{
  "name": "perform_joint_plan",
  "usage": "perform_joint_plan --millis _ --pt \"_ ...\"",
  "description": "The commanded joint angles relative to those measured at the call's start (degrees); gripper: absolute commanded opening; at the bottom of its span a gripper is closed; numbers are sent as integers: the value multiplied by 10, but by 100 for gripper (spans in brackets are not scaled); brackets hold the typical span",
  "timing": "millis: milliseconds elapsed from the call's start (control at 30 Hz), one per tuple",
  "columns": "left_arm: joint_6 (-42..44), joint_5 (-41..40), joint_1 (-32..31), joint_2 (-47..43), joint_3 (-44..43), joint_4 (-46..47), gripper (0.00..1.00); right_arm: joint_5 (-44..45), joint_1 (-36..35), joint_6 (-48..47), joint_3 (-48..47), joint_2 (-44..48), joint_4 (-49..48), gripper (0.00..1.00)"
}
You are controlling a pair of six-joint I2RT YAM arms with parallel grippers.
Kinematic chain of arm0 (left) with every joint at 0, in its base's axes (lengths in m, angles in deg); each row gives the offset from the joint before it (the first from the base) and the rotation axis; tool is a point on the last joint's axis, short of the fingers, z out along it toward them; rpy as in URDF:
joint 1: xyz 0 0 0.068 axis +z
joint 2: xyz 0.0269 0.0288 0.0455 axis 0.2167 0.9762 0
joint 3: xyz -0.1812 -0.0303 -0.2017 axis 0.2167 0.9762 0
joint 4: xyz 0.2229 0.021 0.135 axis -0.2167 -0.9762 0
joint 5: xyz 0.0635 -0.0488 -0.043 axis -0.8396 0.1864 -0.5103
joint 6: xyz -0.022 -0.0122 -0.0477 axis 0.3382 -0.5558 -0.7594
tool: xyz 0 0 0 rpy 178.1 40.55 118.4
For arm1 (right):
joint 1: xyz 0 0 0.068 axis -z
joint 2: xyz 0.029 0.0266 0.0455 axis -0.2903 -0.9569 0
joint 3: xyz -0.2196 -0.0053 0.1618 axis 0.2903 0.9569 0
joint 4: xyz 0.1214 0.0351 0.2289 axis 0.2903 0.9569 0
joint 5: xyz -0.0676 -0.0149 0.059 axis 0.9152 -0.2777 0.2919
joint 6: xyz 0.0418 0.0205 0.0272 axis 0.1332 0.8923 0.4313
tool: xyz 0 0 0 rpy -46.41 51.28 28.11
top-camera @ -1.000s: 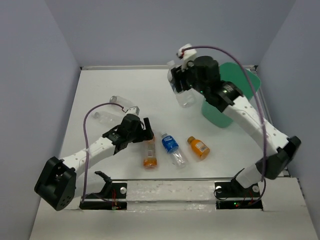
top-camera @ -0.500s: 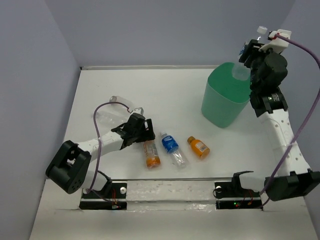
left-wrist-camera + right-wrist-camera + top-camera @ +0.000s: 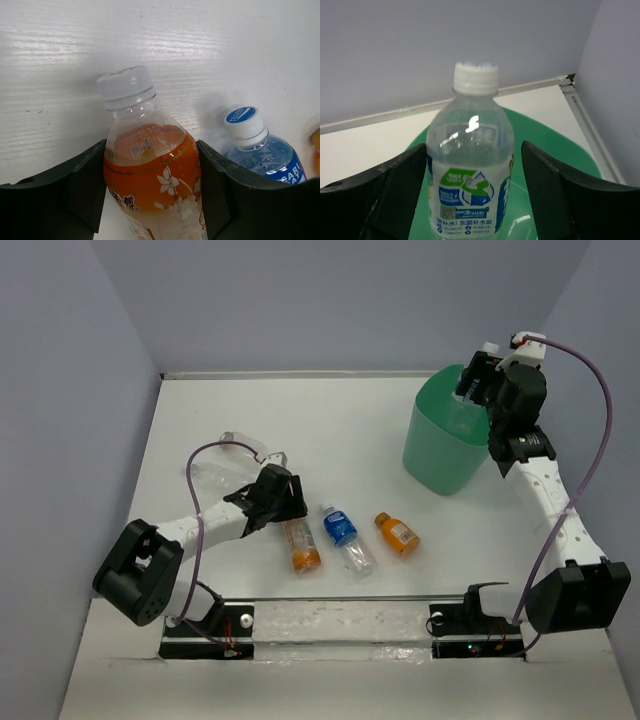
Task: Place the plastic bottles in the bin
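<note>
My left gripper rises outward over the bin's tall rim next and releases, since the bin's opening (image 3: 442, 399) lies outward of it, to the right in the top view.
A tall orange bottle (image 3: 301, 546) (image 3: 150, 175) lies on the white table, cap pointing away. My left gripper (image 3: 284, 504) (image 3: 151, 150) is shut on it, both pads against its sides. Beside it lie a blue-labelled bottle (image 3: 343, 537) (image 3: 257, 147) and a stubby orange bottle (image 3: 397, 534). My right gripper (image 3: 472, 390) (image 3: 472, 150) hangs over the mint-green bin (image 3: 440, 445) (image 3: 555, 145), open. A clear white-capped bottle (image 3: 470, 170) stands between its fingers (image 3: 560, 190), with a gap on the right side.
Two clear bottles (image 3: 212, 473) (image 3: 243, 443) lie at the left of the table behind my left arm. Grey walls close in the table on three sides; the bin stands near the back right corner.
My left gripper closed on the tall orange bottle. The right arm carried the white-capped bottle from mid-table to above the bin, and its jaws have spread apart.
</note>
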Motion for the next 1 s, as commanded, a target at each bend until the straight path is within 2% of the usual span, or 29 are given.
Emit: perform_joint_plan --millis 0,100,267,333,367,433,500,533,667,767,800,967 --pt "-1 -37 -4 -62 2 -8 41 -25 0 26 15 36 -24 84" --pt "-2 -49 -4 -99 -5 -38 39 -30 0 31 14 49 5 88" --pt "7 -89 -4 -164 -55 -92 38 -62 0 43 2 78 49 86" --pt "11 -91 -5 -176 -99 -107 38 -101 0 63 2 95 77 77" --pt "15 -86 -7 -182 -136 -110 38 -156 0 74 6 119 90 65" --pt "18 -83 -13 -179 -180 -111 36 -217 0 103 37 165 95 50" --pt "27 -88 -33 -161 -229 -109 36 -270 0 125 68 199 95 43" --pt "32 -95 -40 -150 -281 -108 35 -317 0 143 98 214 95 36" --pt "47 -94 -76 -85 -407 -89 36 -397 0 183 161 294 95 29" --pt "63 -105 -105 -7 -510 -58 36 -430 0 206 231 354 97 27" --pt "69 -117 -112 9 -560 -50 36 -434 0 210 241 381 108 27" --pt "91 -156 -138 129 -700 -9 35 -456 0 204 274 449 151 28"
